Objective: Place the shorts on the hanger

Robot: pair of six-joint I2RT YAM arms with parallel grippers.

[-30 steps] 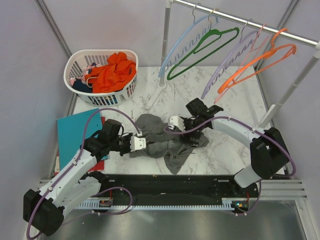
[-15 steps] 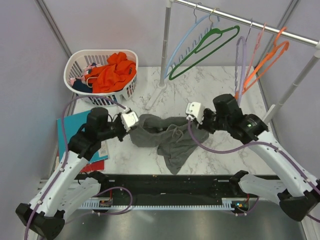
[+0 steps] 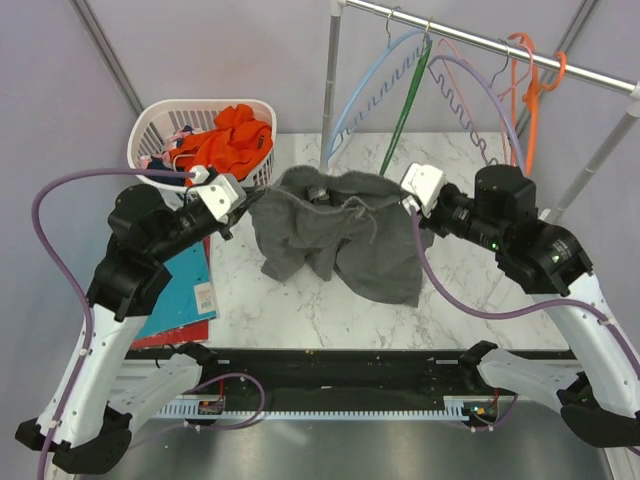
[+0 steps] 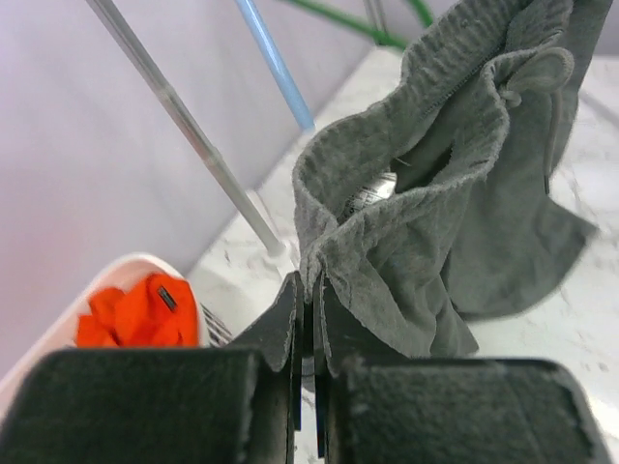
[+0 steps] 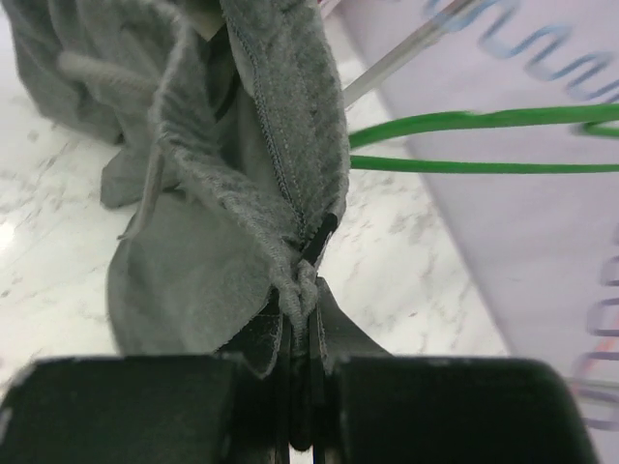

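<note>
My right gripper lowers the waistband end back onto the bare near marble next, clear of hangers, and releases, since that lies below and back.
The dark grey shorts [image 3: 335, 228] hang in the air above the marble table, stretched by the waistband between both grippers. My left gripper [image 3: 250, 200] is shut on the left end of the waistband [image 4: 319, 253]. My right gripper [image 3: 402, 196] is shut on the right end, where the fabric bunches between its fingers [image 5: 302, 290]. The legs droop toward the tabletop. The light-blue hanger [image 3: 362, 85] hangs on the rail just behind the shorts; its blue bar [image 4: 273, 60] shows in the left wrist view.
A green hanger [image 3: 408, 110], a lavender hanger [image 3: 478, 85] and orange hangers [image 3: 528, 85] hang on the metal rail [image 3: 480, 38]. A white basket [image 3: 150, 128] with orange clothes stands back left. A teal book [image 3: 185, 295] lies at the left. The rack's upright pole [image 3: 328, 90] stands behind.
Both arms have lifted the shorts off the table and spread them wide toward the rail. The right gripper closed on the waistband. The hangers have swung.
</note>
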